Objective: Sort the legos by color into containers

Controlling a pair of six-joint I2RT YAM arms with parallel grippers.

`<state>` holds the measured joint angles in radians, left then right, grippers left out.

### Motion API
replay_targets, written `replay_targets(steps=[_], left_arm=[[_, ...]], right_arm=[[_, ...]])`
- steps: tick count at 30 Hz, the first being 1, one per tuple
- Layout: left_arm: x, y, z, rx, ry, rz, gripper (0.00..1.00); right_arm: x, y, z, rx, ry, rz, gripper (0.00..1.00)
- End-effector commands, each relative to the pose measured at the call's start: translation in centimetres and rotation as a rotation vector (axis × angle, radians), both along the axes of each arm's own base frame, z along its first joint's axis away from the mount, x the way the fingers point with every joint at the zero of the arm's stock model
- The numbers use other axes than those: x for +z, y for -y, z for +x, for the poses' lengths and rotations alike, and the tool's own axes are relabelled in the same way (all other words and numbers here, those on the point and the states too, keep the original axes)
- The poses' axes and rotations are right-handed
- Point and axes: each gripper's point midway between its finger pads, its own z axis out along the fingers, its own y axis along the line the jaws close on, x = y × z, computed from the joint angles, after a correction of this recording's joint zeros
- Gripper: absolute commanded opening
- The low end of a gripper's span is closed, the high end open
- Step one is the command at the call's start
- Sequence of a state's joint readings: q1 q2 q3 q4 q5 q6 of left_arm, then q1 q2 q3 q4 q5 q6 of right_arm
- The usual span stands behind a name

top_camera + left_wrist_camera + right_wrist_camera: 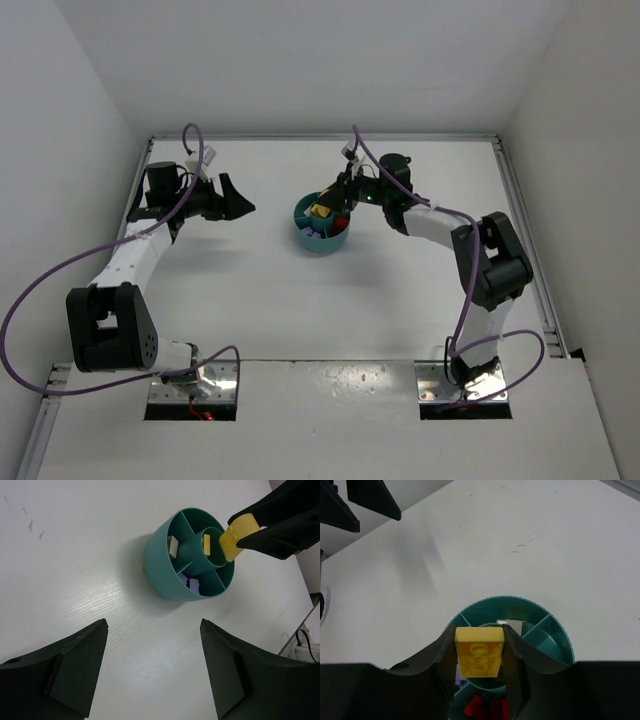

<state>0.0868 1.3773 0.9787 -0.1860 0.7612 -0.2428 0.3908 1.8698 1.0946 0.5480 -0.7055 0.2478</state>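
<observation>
My right gripper stays above the dish's central cup [321, 213] next and opens its fingers there, since another yellow brick already lies in that cup.
The round teal dish [322, 245] stands at mid-table. My right gripper [345, 197] is shut on a yellow brick [479, 652] and holds it just above the dish's central cup. In the left wrist view the held brick [234, 539] hangs over the cup's far edge, and another yellow brick [206, 544] lies in the cup. An off-white brick [174, 546], purple bricks [192, 584] and red bricks [485, 707] lie in separate outer sections. My left gripper [240, 206] is open and empty above bare table, left of the dish [160, 567].
White walls enclose the table on the left, back and right. A small yellow speck [143, 568] lies on the table against the dish's outer wall. The left gripper's black fingers [370, 497] show at the top left of the right wrist view.
</observation>
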Motion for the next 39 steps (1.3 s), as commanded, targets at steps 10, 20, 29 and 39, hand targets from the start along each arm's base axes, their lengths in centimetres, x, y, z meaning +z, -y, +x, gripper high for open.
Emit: replay_targets(steps=[10,20,29,39], left_arm=[[0.0,-0.5,0.4,0.005,0.022,0.003,0.80],[0.2,-0.5,0.5,0.005,0.032,0.004,0.80],[0.3,-0.5,0.6,0.009,0.035,-0.001,0.84],[2.2,-3.1,3.0,-0.017,0.126,0.386,0.99]], right_arm=[[0.3,-0.6,2.0,-0.008,0.104,-0.022,0.15],[1.4,-0.5,1.4,0.001,0.102,-0.020,0.53],[7.2,0.6,1.4,-0.024,0.094,-0.007,0.61],[3.8,16.2,2.9,-0.269,-0.213,-0.415,0.67]])
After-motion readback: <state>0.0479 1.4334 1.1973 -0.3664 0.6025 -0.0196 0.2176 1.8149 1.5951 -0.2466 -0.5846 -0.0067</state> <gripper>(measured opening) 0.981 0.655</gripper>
